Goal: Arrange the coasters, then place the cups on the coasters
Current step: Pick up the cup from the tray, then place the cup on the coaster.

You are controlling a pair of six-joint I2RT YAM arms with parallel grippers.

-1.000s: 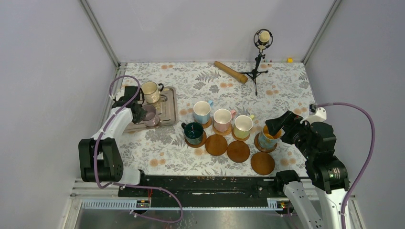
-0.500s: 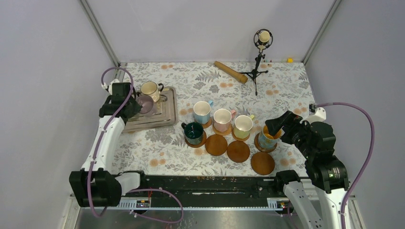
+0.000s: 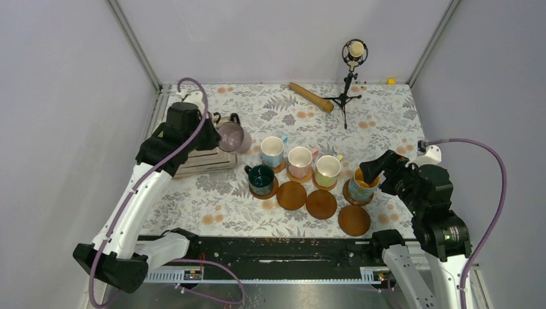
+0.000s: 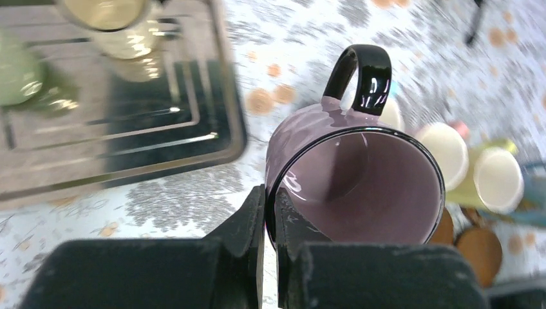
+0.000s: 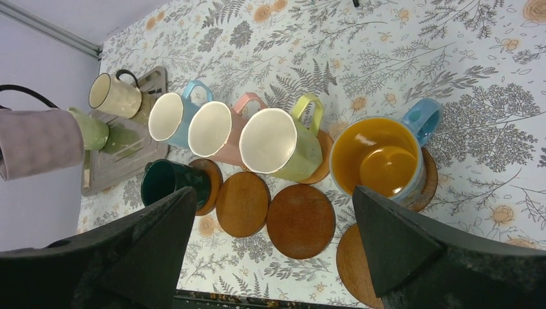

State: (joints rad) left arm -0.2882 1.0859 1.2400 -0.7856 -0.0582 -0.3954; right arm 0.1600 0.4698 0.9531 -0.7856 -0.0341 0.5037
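Next, my left gripper goes right in the top view, back and down onto the coaster beside the dark green cup to release, since that coaster is bare.
My left gripper (image 4: 270, 201) is shut on the rim of the mauve cup (image 4: 354, 180), one finger inside and one outside. It holds the cup (image 3: 233, 137) tilted in the air just right of the tray. Light blue (image 3: 272, 151), pink (image 3: 299, 161), light green (image 3: 328, 170), dark green (image 3: 261, 179) and blue, yellow-inside (image 3: 362, 185) cups each stand on a coaster. Three bare coasters (image 3: 291, 195), (image 3: 321, 204), (image 3: 354, 220) lie in front of them. My right gripper (image 3: 373, 168) hovers open above the blue cup (image 5: 380, 158), touching nothing.
The metal tray (image 4: 219, 138) at the left holds a cream cup (image 4: 119, 26) and a pale green cup (image 4: 16, 74). A wooden stick (image 3: 311, 96) and a microphone stand (image 3: 351, 71) are at the back. Grey walls close in the sides.
My left arm has lifted the mauve cup off the tray and carried it right, toward the row of cups. The right arm has stayed still.
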